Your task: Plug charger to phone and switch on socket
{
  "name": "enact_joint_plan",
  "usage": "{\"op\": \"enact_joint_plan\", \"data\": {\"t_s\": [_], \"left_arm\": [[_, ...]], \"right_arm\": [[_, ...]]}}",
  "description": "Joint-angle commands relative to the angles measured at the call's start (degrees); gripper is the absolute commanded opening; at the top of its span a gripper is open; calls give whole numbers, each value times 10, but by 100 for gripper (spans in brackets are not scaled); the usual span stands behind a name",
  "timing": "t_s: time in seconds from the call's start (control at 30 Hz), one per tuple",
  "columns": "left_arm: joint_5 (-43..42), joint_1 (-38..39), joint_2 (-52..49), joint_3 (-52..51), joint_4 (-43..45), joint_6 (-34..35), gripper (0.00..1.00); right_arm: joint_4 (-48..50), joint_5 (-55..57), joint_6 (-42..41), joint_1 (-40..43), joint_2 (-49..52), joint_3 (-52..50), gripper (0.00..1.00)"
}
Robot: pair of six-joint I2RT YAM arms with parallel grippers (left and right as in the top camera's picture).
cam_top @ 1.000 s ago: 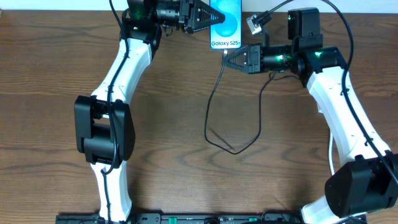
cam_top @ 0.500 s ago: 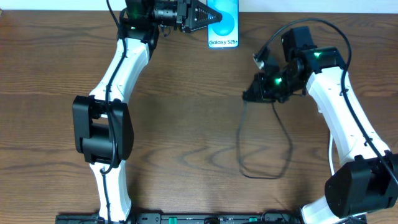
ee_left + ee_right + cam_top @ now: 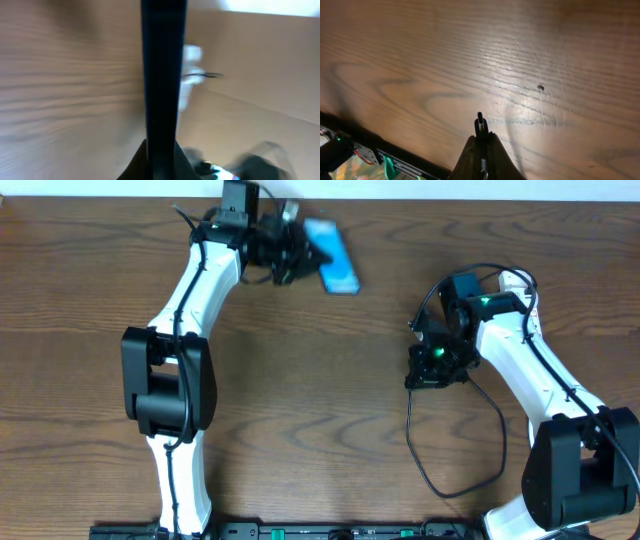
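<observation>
I will move my right gripper straight down toward the bare wood and release the charger on the table, since that spot is clear under its connector tip.
The phone (image 3: 335, 262) hangs tilted over the table's far side, its teal-blue screen blurred, with my left gripper (image 3: 300, 255) shut on one end. In the left wrist view the phone (image 3: 162, 75) is a dark upright bar rising from between the shut jaws of my left gripper (image 3: 161, 156). My right gripper (image 3: 428, 370) points down at mid-right, well apart from the phone, shut on the charger. The charger's thin black cable (image 3: 415, 450) loops toward the near edge. Its small black connector tip (image 3: 480, 120) pokes out past the shut right gripper (image 3: 481, 139). The socket is not clearly in view.
A bare brown wooden table (image 3: 300, 400) lies between the arms. A black rail (image 3: 300, 532) with green parts runs along the near edge, also seen as a rail (image 3: 395, 160) in the right wrist view. A blurred white shape (image 3: 189, 75) sits beyond the phone.
The right gripper pulled the charger tip away from the phone, rightward and toward the near side, turning downward; the cable loop followed. The left gripper swung the phone left and tilted it.
</observation>
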State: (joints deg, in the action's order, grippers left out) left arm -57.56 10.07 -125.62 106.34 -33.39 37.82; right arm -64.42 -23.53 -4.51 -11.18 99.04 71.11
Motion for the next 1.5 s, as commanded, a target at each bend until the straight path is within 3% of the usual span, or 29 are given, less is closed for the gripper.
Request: {"op": "enact_joint_plan", "data": {"t_s": [0.0, 0.13, 0.33, 0.53, 0.6, 0.67, 0.73, 0.83, 0.93, 1.1, 1.2, 1.33, 1.47], "left_arm": [[105, 10, 2, 7, -63, -165, 7], [124, 23, 2, 7, -132, -218, 7], [262, 57, 2, 7, -214, -244, 7], [345, 93, 2, 7, -258, -245, 7], [366, 103, 2, 7, -261, -245, 7], [369, 108, 2, 7, -261, -245, 7], [369, 110, 2, 7, -261, -245, 7], [369, 111, 2, 7, -262, -245, 7], [369, 111, 2, 7, -264, -245, 7], [369, 111, 2, 7, -264, -245, 8], [369, 111, 2, 7, -264, -245, 7], [369, 111, 2, 7, -264, -245, 7], [369, 111, 2, 7, -264, -245, 7]], "right_arm": [[8, 56, -47, -5, 7, -9, 1], [18, 136, -102, -14, 18, -12, 1], [38, 160, -129, -35, 24, -24, 1], [75, 187, -159, -61, 24, -90, 7], [99, 187, -179, -63, 24, -118, 17], [110, 182, -181, -63, 24, -130, 46], [111, 181, -182, -63, 24, -134, 62], [109, 167, -182, -63, 24, -135, 75], [110, 128, -182, -64, 24, -135, 73], [114, 123, -182, -91, 24, -139, 54], [120, 156, -203, -112, 24, -145, 49], [126, 187, -231, -125, 24, -151, 32], [133, 191, -233, -123, 24, -160, 30]]}}
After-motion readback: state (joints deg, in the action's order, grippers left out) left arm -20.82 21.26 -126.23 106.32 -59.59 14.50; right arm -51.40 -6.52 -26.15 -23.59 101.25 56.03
